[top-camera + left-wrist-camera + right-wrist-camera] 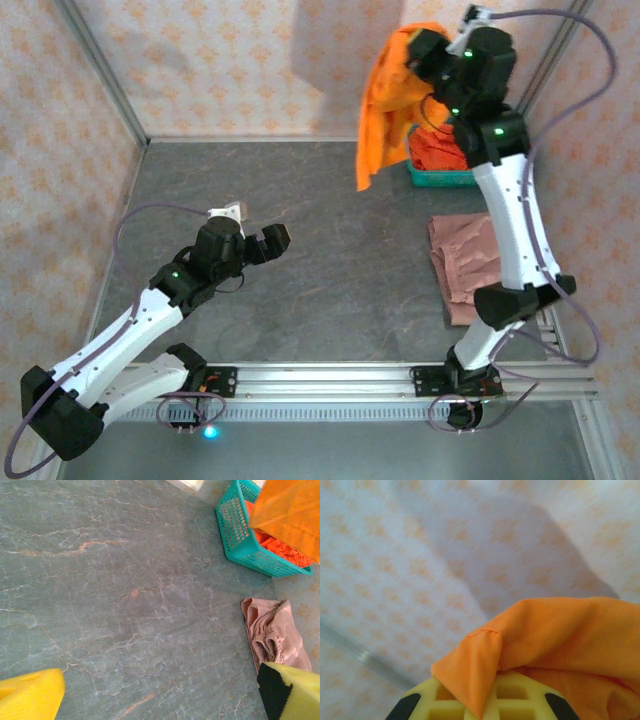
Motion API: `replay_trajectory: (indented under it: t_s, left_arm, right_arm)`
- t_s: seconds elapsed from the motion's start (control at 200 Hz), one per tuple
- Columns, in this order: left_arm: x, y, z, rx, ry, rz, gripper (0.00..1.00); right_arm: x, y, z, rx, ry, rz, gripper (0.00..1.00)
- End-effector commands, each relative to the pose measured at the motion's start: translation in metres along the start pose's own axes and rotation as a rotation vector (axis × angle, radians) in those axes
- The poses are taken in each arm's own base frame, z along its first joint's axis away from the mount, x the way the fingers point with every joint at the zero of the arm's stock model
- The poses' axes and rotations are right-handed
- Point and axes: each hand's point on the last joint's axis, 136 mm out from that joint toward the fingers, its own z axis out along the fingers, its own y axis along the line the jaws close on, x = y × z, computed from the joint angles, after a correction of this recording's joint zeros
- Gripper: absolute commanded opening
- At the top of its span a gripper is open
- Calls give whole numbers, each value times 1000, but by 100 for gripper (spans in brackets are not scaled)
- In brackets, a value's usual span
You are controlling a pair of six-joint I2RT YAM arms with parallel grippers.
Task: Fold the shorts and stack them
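Note:
The shorts go down and away from the teal basket [440,180] in my right gripper next. It releases them over the bare middle of the table, as that space lies clear.
My right gripper [418,50] is raised high at the back right, shut on a pair of bright orange shorts [385,100] that hangs down in front of the wall. In the right wrist view the orange cloth [560,640] is pinched between the yellow fingers of this gripper [482,705]. More orange shorts [435,152] lie in the teal basket [440,180] below it. The dusty pink shorts [465,265] lie folded on the table at the right. My left gripper [262,240] hovers open over the middle left, holding nothing; its yellow fingers [30,695] frame bare tabletop.
The basket [240,535] stands at the back right by the wall, with the hanging shorts [290,510] over it and the pink shorts [272,635] nearer. Patterned walls close the left, back and right sides. A metal rail [400,375] runs along the near edge.

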Motion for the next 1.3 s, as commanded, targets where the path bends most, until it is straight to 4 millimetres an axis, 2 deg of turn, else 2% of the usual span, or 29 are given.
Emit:
replay_trajectory:
  t_s: [0.0,0.125,0.19,0.235,0.305,0.38,0.405,0.5,0.545,0.636,0.736,0.911,1.006,1.036,1.146,1.291]
  left_arm:
    - [-13,2,-2,-10,-59,-18,100]
    - [-17,1,-8,-10,-79,-17,100]
    - [-20,3,-13,-13,-96,-16,100]
    - [-22,4,-17,-16,-111,-14,100]
    - [-25,5,-23,-17,-134,-12,100]
    - [-30,6,-29,-24,-155,-4,100]
    - [-30,6,-31,-27,-158,1,100]
    - [-34,12,-35,-70,-166,19,100]
    - [-35,18,-35,-112,-163,20,100]
    - [-35,39,-35,-230,-146,-8,100]
    - [-31,62,-30,-303,-113,-97,100]
    - [-31,100,-25,-346,-95,-283,97]
    - [-36,124,-26,-392,-111,-392,97]
    - [-38,131,-25,-402,-114,-430,99]
    - [-42,159,-19,-436,-121,-611,100]
    - [-54,183,6,-379,-114,-816,100]
  right_arm:
    - [24,54,16,-161,55,33,0]
    - [72,73,32,-210,204,62,0]
    - [95,67,36,-186,273,47,1]
    - [113,56,35,-148,329,18,7]
    - [139,29,29,-70,403,-50,26]
    - [162,-4,13,12,455,-146,44]
    - [167,-15,5,39,461,-178,50]
    - [186,-63,-24,155,461,-284,86]
    - [192,-79,-39,188,457,-321,94]
    - [211,-102,-65,216,496,-351,98]
    - [237,-118,-82,216,570,-349,100]
    - [299,-153,-98,286,720,-316,99]
    - [325,-166,-100,330,754,-186,100]
    - [332,-168,-99,335,749,-136,100]
    - [340,-176,-95,370,683,19,100]
    - [346,-183,-92,395,638,114,100]
